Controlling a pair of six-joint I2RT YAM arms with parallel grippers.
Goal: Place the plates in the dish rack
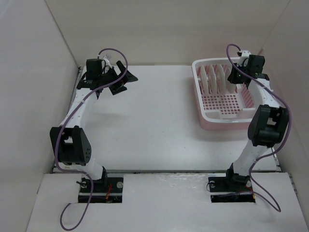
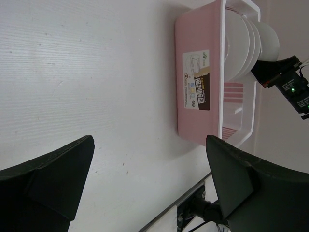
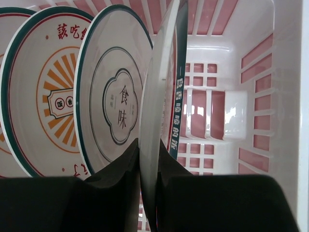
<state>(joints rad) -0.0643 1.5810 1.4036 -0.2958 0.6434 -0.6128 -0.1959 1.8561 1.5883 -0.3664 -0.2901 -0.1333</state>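
Note:
The right gripper lowers the upright green-banded plate, still higher than the thin-ring plate (image 3: 116, 101), onto the rack's slatted bottom below next and releases the green-banded plate's edge.
The pink dish rack (image 1: 197, 92) stands at the far right; it also shows in the left wrist view (image 2: 193, 43) and the right wrist view (image 3: 285, 96). Several plates (image 1: 212, 77) stand upright in it. My right gripper (image 3: 148, 159) is shut on the edge of the green-banded plate (image 3: 158, 96), which stands upright in the rack. Beside it stand the thin-ring plate (image 3: 116, 101), a sunburst plate (image 3: 48, 96) and the edge of another plate (image 3: 6, 72). My left gripper (image 1: 126, 79) is open and empty above the table at the far left, its jaws wide apart (image 2: 149, 164).
White walls close in the table on the left, back and right. The rack sits near the right wall. The right arm (image 1: 265, 125) reaches over the rack's right side. The rack's label (image 2: 198, 79) faces the left wrist camera.

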